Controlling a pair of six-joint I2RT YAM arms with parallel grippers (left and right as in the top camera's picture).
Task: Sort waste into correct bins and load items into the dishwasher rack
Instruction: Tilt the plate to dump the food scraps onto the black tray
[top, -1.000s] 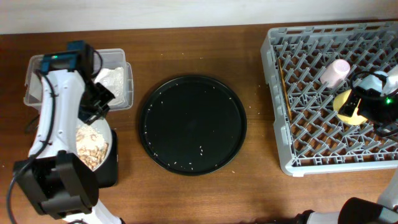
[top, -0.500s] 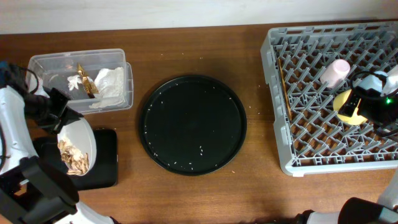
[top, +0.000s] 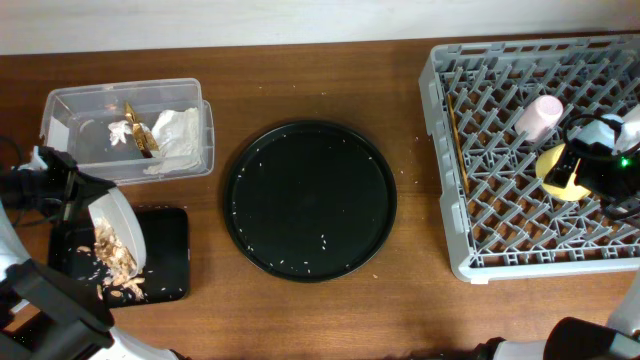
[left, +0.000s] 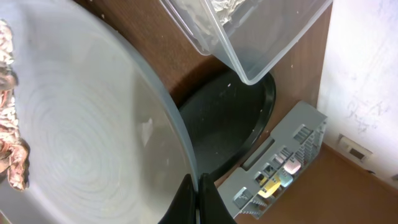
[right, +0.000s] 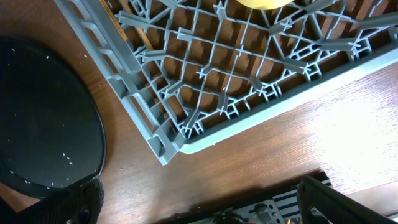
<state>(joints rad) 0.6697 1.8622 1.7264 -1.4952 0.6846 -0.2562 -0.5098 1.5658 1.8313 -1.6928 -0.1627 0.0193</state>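
Next, my left gripper moves to the right in the overhead view and down to release the plate (top: 122, 232) onto the large round black tray (top: 314, 203), which has open room.
My left gripper (top: 78, 196) is shut on the rim of the grey-white plate (top: 122, 232), its fingers pinched on the edge in the left wrist view (left: 198, 200). The plate tilts steeply over the small black tray (top: 168, 250). Beige food scraps (top: 112, 258) slide off it, and some lie on the tray. The clear box (top: 195, 150) holds white napkins (top: 178, 130) and the gold-brown wrapper (top: 140, 132). The dishwasher rack (top: 445, 200) holds the pink cup (top: 540, 115), the yellow bowl (top: 552, 165) and the chopsticks (top: 455, 140). My right gripper (right: 205, 205) is open, over the rack beside the bowl. I cannot make out the blue cup.
The large round black tray (top: 310, 200) lies mid-table with scattered white rice grains on it. Bare wooden table lies between it and the rack. The rack's near corner (right: 165, 152) shows in the right wrist view, with table edge and equipment below.
My left arm has swung left and tipped the plate more steeply over the black tray. Scraps have slid toward the plate's low edge and onto the tray. The right arm has not moved.
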